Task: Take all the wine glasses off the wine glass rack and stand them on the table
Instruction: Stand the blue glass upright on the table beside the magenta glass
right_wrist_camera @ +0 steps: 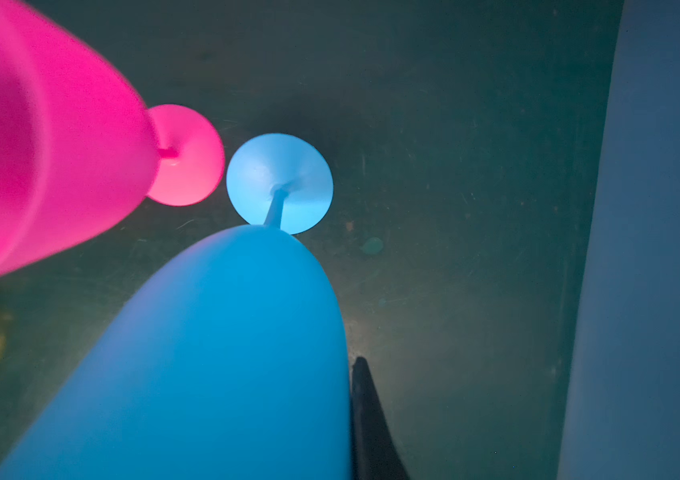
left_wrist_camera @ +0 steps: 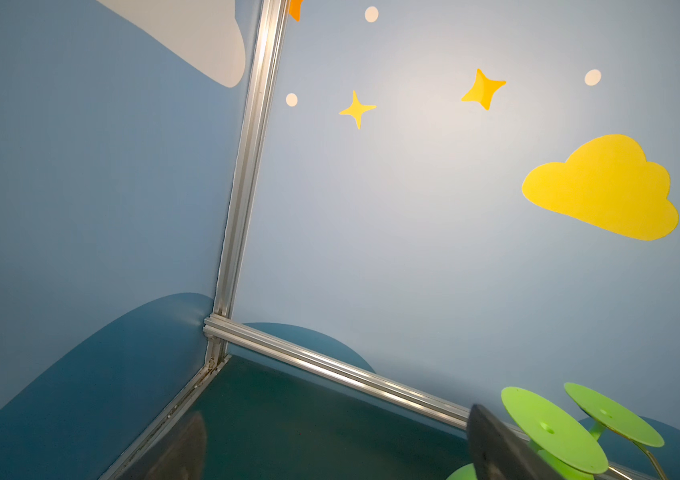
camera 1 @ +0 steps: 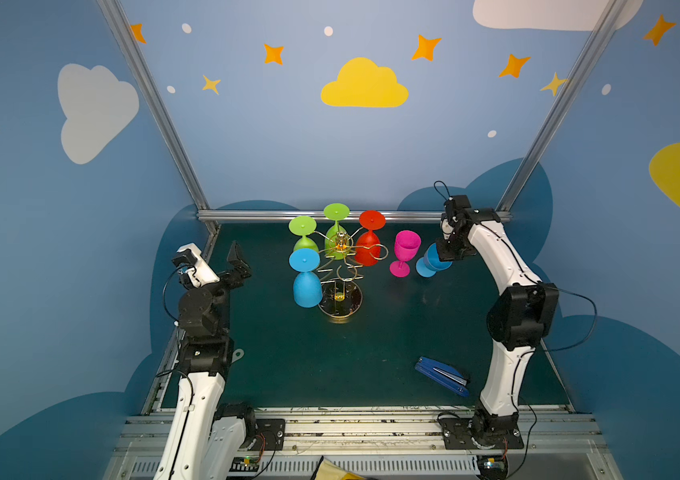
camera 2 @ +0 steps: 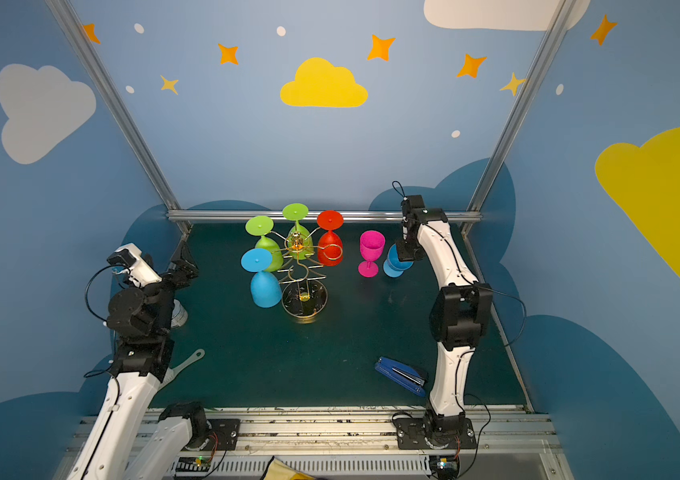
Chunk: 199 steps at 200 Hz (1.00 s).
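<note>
The mat [right_wrist_camera: 347,185] beside the pink foot is below, so the robot's right gripper will next tip the leaning blue glass upright, put its foot [right_wrist_camera: 280,183] down there and let go of the glass's bowl.
The gold wire wine glass rack [camera 1: 340,268] stands on its round dark base [camera 1: 340,305] at mid-table. Upside down on it hang a blue wine glass [camera 1: 307,286], two green ones [camera 1: 302,232] and a red one [camera 1: 368,249]. Right of the rack a pink glass [camera 1: 404,251] stands upright on the mat. My right gripper [camera 1: 448,249] is shut on the bowl of another blue wine glass [camera 1: 431,262], held tilted with its foot [right_wrist_camera: 280,183] low beside the pink foot. One finger [right_wrist_camera: 365,407] presses the bowl; the other is hidden. My left gripper [camera 1: 238,262] is open and empty, left of the rack.
A blue stapler [camera 1: 442,376] lies at the front right of the green mat. A pale tool handle [camera 2: 188,363] pokes out from under the left arm. Aluminium rails [camera 1: 354,215] and blue walls close in the back and both sides.
</note>
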Tool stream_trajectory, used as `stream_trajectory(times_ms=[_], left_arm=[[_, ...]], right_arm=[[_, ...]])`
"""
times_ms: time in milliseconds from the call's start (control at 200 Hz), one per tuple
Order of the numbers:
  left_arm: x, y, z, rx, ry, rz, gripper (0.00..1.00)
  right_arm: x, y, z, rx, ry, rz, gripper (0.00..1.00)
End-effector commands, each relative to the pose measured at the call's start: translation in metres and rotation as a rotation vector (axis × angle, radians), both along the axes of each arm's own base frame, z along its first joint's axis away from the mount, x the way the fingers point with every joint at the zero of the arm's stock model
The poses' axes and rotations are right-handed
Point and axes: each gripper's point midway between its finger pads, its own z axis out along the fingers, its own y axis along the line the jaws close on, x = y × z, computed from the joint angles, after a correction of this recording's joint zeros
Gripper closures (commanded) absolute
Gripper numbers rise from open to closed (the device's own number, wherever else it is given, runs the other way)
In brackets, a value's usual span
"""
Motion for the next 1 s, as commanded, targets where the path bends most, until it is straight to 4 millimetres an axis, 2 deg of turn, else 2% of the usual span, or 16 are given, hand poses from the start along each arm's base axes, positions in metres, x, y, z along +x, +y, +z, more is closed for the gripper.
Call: stream_trajectory(times_ms=[0, 85, 250, 486, 581, 831, 991], left_arm=[[0.000, 0.000, 0.000, -0.006, -0.006, -0.002, 0.04], [0.000, 0.001, -0.001, -0.008, -0.004, 0.000, 0.04], [0.001, 0.002, -0.003, -0.006, 0.001, 0.004, 0.04], [0.001, 0.002, -0.003, -0.009, 0.002, 0.006, 0.03], [0.001, 0.002, -0.004, -0.011, 0.005, 0.006, 0.04], [-0.001, 0.003, -0.003, -0.011, 0.000, 0.011, 0.03], [-0.002, 0.004, -0.002, -0.015, -0.003, 0.015, 0.03]], right_arm=[[-0.018, -0.012, -0.012, -0.052, 0.154, -0.061, 1.00], [-0.011, -0.009, -0.021, -0.038, 0.165, -0.062, 1.00], [-0.001, -0.004, -0.024, -0.008, 0.142, -0.056, 0.99], [0.002, 0.001, -0.023, 0.029, 0.136, -0.052, 0.73], [0.005, 0.003, -0.012, 0.063, 0.103, -0.048, 0.66], [0.011, 0.000, 0.035, 0.173, -0.031, -0.074, 0.51], [0.011, -0.010, 0.057, 0.188, -0.096, -0.102, 0.47]])
